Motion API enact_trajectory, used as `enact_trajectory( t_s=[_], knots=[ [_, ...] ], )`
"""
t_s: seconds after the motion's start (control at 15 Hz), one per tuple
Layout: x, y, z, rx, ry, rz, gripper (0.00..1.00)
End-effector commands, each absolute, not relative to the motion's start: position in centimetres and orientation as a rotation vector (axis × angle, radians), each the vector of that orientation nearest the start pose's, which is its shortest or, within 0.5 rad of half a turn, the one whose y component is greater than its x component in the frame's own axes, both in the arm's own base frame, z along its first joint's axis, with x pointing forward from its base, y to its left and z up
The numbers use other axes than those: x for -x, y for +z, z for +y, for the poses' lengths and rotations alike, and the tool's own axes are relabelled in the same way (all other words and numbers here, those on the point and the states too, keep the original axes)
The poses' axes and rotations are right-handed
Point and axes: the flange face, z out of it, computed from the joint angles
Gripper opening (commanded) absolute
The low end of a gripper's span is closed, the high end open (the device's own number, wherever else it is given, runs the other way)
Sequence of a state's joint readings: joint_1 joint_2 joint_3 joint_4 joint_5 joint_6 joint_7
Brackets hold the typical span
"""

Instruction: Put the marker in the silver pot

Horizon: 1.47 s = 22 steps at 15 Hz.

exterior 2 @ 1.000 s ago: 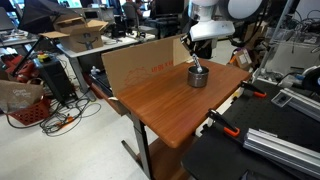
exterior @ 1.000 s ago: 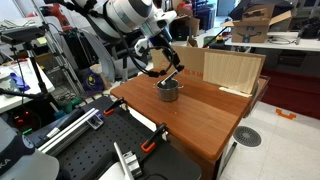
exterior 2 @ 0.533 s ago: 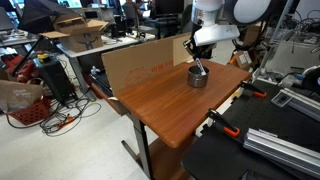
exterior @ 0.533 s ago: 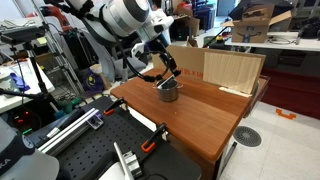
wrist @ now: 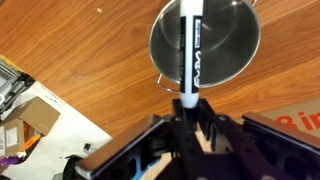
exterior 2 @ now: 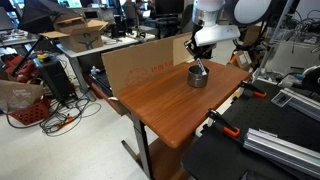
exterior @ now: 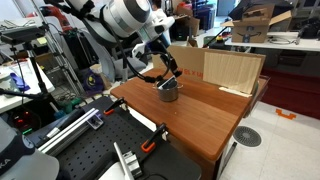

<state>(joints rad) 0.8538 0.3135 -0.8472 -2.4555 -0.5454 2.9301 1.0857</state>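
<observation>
The marker's loose end already hangs over the pot's opening. My gripper will move down toward the silver pot's opening (wrist: 216, 42) next and release the marker (wrist: 190, 50) there.
The silver pot (exterior: 168, 92) stands on the wooden table (exterior: 215, 115), seen in both exterior views (exterior 2: 198, 77). In the wrist view the pot (wrist: 228, 45) lies open right below my gripper (wrist: 189, 116). The gripper is shut on the marker (wrist: 190, 50), a black and white pen that points down over the pot's mouth. In the exterior views the gripper (exterior: 170, 68) (exterior 2: 197, 62) hangs just above the pot, and the marker itself is plain to see there, dipping into the pot.
An upright cardboard panel (exterior: 232, 68) (exterior 2: 140, 62) stands along the table's back edge, close to the pot. Orange-handled clamps (exterior: 152, 140) grip the edge of the black perforated board. Cluttered benches and boxes surround the table.
Over the first half second the arm shifted slightly above the pot with the marker still in the jaws. Since then nothing has visibly moved.
</observation>
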Motion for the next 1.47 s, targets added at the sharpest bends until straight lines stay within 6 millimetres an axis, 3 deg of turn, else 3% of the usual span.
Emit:
enact_trajectory(
  t_s=[0.0,0.27,0.93,1.0,1.13,1.4],
  knots=[
    [-50.0,23.0,1.4,3.205,-0.689,0.826,0.05],
    [-49.9,22.7,0.6,3.198,-0.692,0.849,0.05],
    [-50.1,20.5,0.9,3.208,-0.725,0.831,0.05],
    [-50.1,20.3,1.0,3.212,-0.725,0.824,0.44],
    [-50.0,20.2,1.0,3.211,-0.715,0.823,0.52],
    [-50.0,20.3,0.8,3.208,-0.711,0.828,0.82]
  ],
)
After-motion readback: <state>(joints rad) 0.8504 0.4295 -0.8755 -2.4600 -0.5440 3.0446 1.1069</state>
